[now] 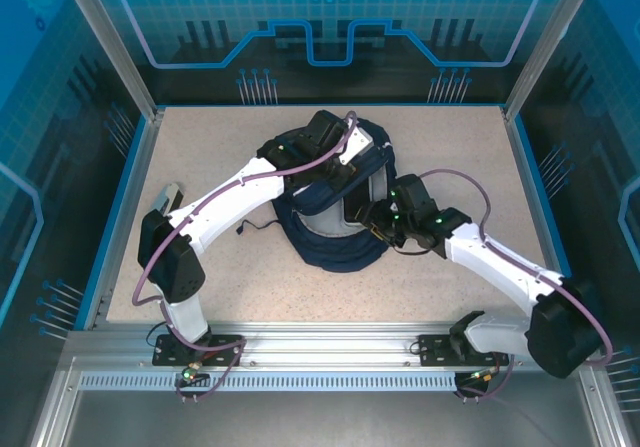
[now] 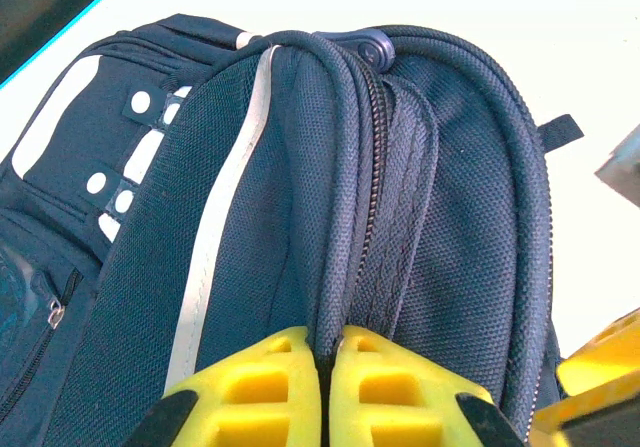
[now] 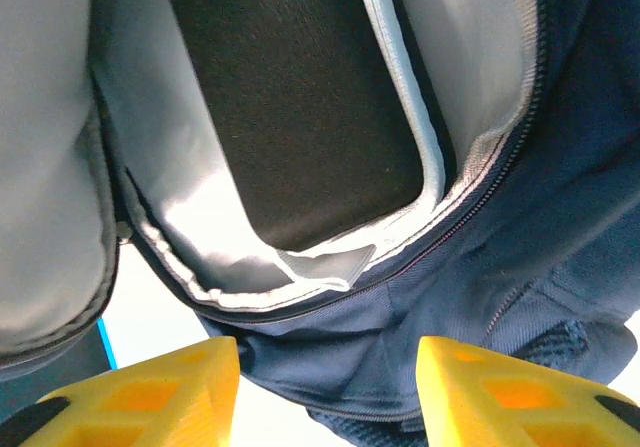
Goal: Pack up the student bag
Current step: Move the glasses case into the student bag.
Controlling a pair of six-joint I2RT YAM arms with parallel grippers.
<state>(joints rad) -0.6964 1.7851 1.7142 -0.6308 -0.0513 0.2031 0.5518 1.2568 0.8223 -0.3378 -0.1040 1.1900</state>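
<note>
I need to lower my left gripper toward the student bag's gaping opening (image 1: 351,207) first, so that I can then let go of the fold of the student bag.
The student bag (image 1: 335,247), navy with a thin white stripe, lies in the middle of the table with its mouth gaping. My left gripper (image 1: 335,162) (image 2: 330,352) is shut on a fold of the student bag (image 2: 440,187) beside the zipper, holding that edge up. At the bag's right side my right gripper (image 1: 362,217) (image 3: 328,367) stands open, its yellow fingers (image 3: 170,387) either side of the student bag (image 3: 480,267) at its lower rim, gripping nothing. Inside, a dark flat thing (image 3: 300,107) sits in a pale grey lining (image 3: 240,237).
The speckled beige table (image 1: 200,147) has a blue raised rim and metal posts at its corners. A thin black cord (image 1: 255,229) lies left of the bag. Both arms arch in over the bag from the near edge.
</note>
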